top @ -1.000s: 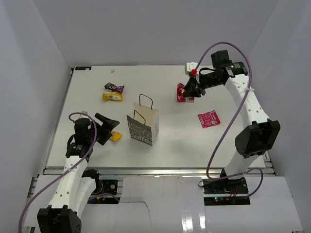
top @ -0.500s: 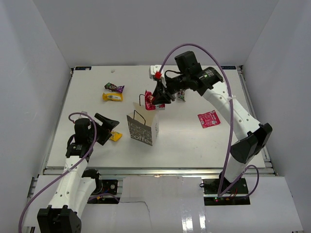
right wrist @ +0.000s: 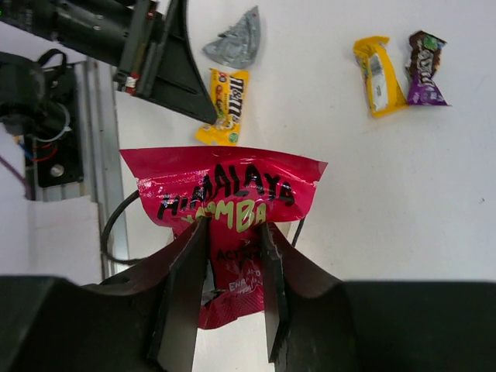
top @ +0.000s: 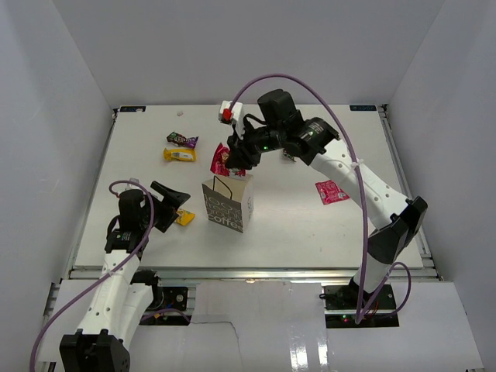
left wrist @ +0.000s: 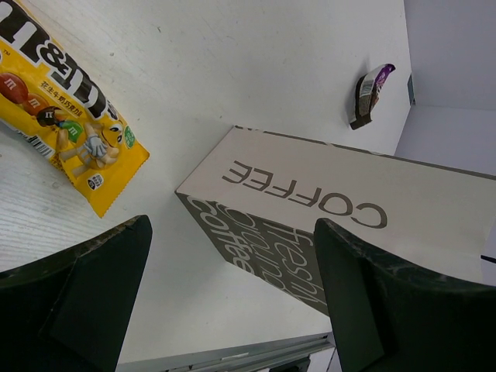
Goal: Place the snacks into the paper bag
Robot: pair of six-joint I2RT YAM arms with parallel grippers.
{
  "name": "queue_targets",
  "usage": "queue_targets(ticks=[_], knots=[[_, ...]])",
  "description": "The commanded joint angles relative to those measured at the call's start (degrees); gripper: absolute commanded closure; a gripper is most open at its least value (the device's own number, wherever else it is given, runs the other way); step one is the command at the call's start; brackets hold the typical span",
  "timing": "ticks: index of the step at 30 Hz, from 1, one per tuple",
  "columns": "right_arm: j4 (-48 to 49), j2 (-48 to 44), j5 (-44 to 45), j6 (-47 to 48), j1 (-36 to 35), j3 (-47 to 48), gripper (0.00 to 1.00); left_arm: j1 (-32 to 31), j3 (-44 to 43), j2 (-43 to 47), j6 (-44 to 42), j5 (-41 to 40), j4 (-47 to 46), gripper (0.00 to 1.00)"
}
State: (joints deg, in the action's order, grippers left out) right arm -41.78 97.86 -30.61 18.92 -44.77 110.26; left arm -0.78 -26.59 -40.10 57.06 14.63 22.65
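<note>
The red packet is above the paper bag's open top, so my right gripper will lower it between the handles next, then release it.
The paper bag stands upright mid-table, lettered "coffee". My right gripper hovers just over its open top, shut on a red snack packet that hangs above the bag's handles. In the right wrist view, the fingers pinch the packet at its middle. My left gripper stands open to the left of the bag, next to a yellow packet. In the left wrist view, the bag lies ahead of that gripper and the yellow packet lies to its left.
A purple packet and a yellow bar lie at the back left. Another red packet lies to the right of the bag. A further purple packet lies beyond the bag, under the right arm.
My right arm has swung left from the back right of the table, carrying the red packet until it hangs over the bag. The left arm has stayed still.
</note>
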Motion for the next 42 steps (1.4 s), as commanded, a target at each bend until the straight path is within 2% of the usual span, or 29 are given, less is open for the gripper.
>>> queue_targets(ticks=[1, 9, 21, 25, 30, 33, 37, 42], knots=[[6.4, -1.6, 13.2, -6.5, -2.2, -2.7, 0.92, 0.0, 0.5, 0.2, 0.1, 0.3, -0.2, 0.05], [9.1, -1.9, 18.2, -6.8, -3.7, -6.4, 0.91, 0.0, 0.8, 0.9, 0.3, 0.5, -0.2, 0.05], [8.6, -2.4, 17.3, -5.7, -4.6, -9.1, 0.61, 0.0, 0.6, 0.8, 0.3, 0.6, -0.2, 0.05], [7.1, -2.7, 14.1, -4.9, -4.6, -8.4, 0.5, 0.0, 0.7, 0.6, 0.4, 0.4, -0.2, 0.04], [5.5, -3.1, 11.4, -3.2, -4.7, -7.7, 0.41, 0.0, 0.2, -0.2, 0.4, 0.3, -0.2, 0.04], [4.4, -3.3, 9.7, -1.3, -4.6, -7.6, 0.4, 0.0, 0.0, -0.5, 0.4, 0.2, -0.2, 0.04], [-0.3, -3.6, 0.9, 7.2, -4.0, -4.5, 0.35, 0.0, 0.0, -0.8, 0.3, 0.0, -0.3, 0.04], [-0.6, -3.2, 3.6, 14.1, 0.2, -0.5, 0.3, 0.0, -0.8, -3.1, 0.0, -3.3, -0.2, 0.05]])
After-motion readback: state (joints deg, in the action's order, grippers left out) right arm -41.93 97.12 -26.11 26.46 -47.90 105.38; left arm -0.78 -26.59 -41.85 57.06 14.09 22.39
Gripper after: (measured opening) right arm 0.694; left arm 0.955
